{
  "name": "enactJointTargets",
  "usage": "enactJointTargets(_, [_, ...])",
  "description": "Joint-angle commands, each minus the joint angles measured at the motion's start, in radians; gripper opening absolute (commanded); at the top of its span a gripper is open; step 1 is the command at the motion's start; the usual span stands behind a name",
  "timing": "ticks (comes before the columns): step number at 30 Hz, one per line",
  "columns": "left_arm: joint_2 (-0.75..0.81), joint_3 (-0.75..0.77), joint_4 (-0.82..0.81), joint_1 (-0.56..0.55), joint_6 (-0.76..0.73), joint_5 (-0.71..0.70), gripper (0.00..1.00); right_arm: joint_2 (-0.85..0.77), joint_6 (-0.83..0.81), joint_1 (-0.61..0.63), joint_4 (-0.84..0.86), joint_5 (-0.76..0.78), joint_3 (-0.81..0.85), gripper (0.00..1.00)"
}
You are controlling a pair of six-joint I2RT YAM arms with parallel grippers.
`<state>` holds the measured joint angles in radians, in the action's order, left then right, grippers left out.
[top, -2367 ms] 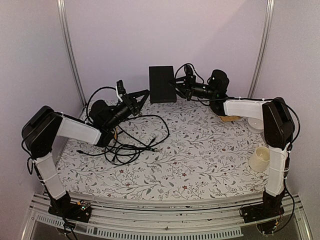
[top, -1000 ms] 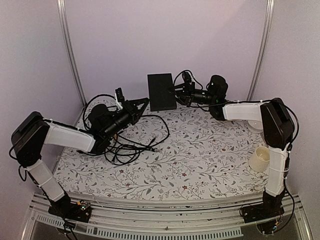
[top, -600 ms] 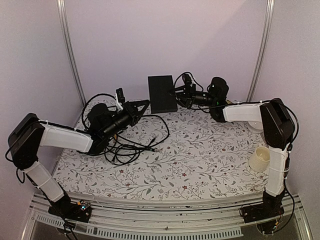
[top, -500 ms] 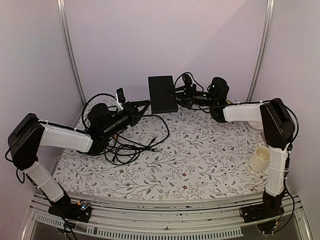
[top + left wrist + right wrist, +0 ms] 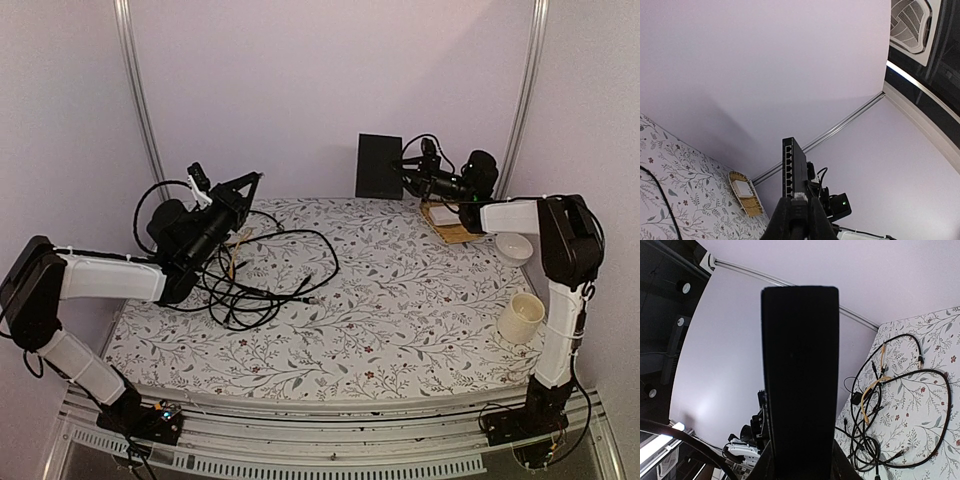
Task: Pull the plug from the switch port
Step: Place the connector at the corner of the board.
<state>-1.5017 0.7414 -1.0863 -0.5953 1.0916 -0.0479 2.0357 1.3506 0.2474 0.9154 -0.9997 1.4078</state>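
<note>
My left gripper lowers toward the far side of the cable tangle next and opens above the tangle, since the plug is out of the port.
My right gripper [image 5: 405,172] is shut on the switch [image 5: 379,167], a flat black box held upright in the air at the back right. In the right wrist view the switch [image 5: 800,375] fills the middle, clamped at its lower end in that gripper [image 5: 801,460]. My left gripper [image 5: 248,180] is raised at the back left, far from the switch. In the left wrist view it [image 5: 800,204] is shut on the plug [image 5: 800,198], a small pale connector. The switch [image 5: 796,165] and its row of ports show beyond the plug, which is out of the port.
A tangle of black cables [image 5: 262,272] with one yellow strand lies on the floral tablecloth at the left. A wicker tray [image 5: 452,232] holding a small white box sits at the back right. A white bowl [image 5: 514,247] and a cream cup [image 5: 520,318] stand along the right edge.
The arms have drawn apart: the right one carried the switch right, the left one rose and swung left with the plug. A wide gap now separates plug and switch.
</note>
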Motion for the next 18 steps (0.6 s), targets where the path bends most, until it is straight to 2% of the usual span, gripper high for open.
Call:
enactJointTargets(1, [0.004, -0.01, -0.001, 0.001, -0.018, -0.02, 0.0, -0.076, 0.013, 0.044, 0.1, -0.009, -0.015, 0.02])
enactJointTargets(5, [-0.007, -0.015, 0.04, 0.031, 0.029, 0.004, 0.0, -0.081, 0.005, 0.04, 0.087, -0.009, -0.037, 0.02])
enactJointTargets(11, [-0.064, 0.016, 0.2, 0.12, 0.113, 0.053, 0.0, -0.07, -0.045, 0.039, 0.004, -0.008, -0.082, 0.02])
enactJointTargets(18, [-0.156, 0.031, 0.283, 0.252, 0.179, 0.123, 0.0, -0.057, -0.185, 0.043, -0.154, 0.009, -0.133, 0.02])
